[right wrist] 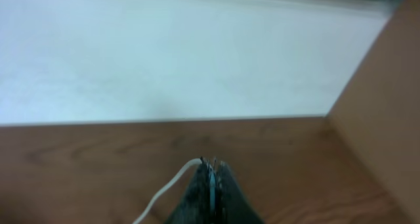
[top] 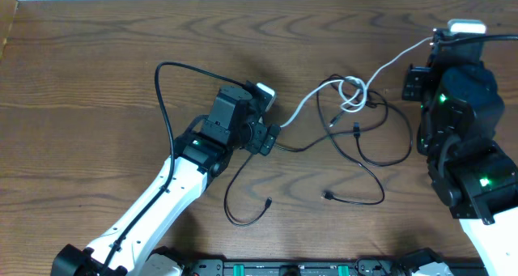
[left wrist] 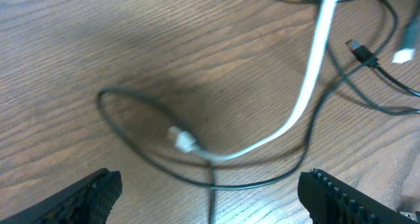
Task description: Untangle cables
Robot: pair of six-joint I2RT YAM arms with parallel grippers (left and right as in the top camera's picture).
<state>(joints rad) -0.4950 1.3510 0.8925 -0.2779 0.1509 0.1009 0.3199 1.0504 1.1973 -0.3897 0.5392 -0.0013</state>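
My right gripper moves back and to the left in the overhead view toward the white loops next and releases the cable's end, since the loops remain knotted.
The cables lie tangled mid-table: a white cable (top: 312, 98) loops through a knot (top: 353, 94) among thin black cables (top: 380, 138). My right gripper (top: 437, 36) is at the far right, shut on the white cable's end (right wrist: 172, 183), with its jaws (right wrist: 211, 168) pressed together near the table's back edge. My left gripper (top: 271, 137) hovers open over the white cable's other end. Its white plug (left wrist: 184, 140) hangs above the wood ahead of the fingers (left wrist: 88, 196), between black strands (left wrist: 131, 135). Nothing sits between those jaws (left wrist: 210, 207).
Loose black plug ends lie at the front (top: 269, 201) (top: 328, 196). A thick black arm wire (top: 162, 90) arcs left of the left arm. A pale wall (right wrist: 164, 53) borders the table's back edge. A black rail (top: 283, 268) runs along the front.
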